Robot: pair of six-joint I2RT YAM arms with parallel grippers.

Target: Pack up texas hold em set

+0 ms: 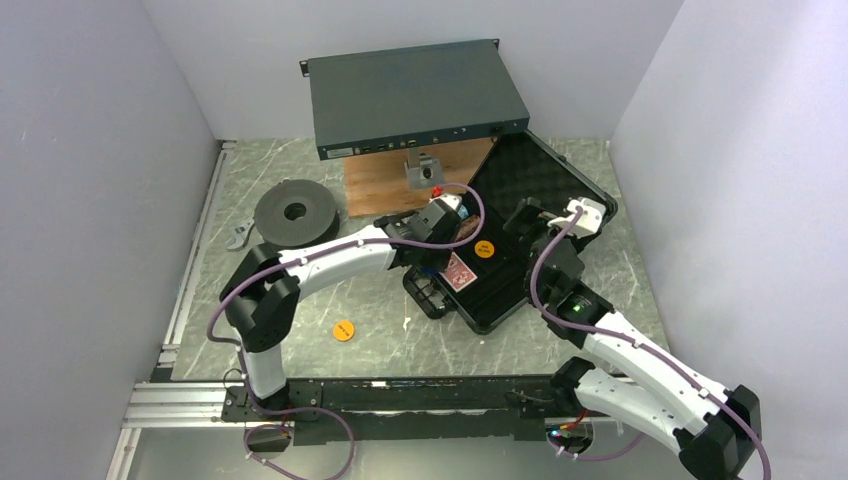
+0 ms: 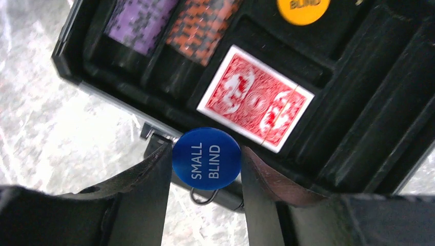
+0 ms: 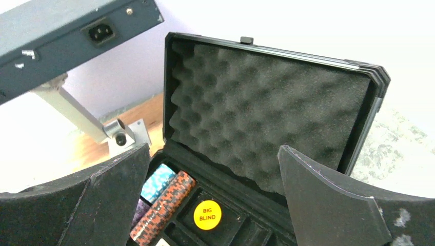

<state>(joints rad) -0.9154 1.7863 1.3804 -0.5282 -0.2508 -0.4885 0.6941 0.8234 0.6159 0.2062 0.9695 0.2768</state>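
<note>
Since the yellow BIG BLIND disc sits in the section of the case beyond the deck, I will move my left gripper outward over that section and release the blue disc.
The black case lies open at centre right, its foam-lined lid standing up. Its tray holds the purple, brown and teal chip stacks, the red-backed deck and a yellow "BIG BLIND" disc. My left gripper is shut on a blue "SMALL BLIND" disc, held edge-on above the case's near rim beside the deck. My right gripper is open and empty over the tray, facing the lid. An orange disc lies on the table left of the case.
A flat teal-grey metal box stands raised at the back over a wooden board. A dark grey round spool lies at the left. White walls close in both sides.
</note>
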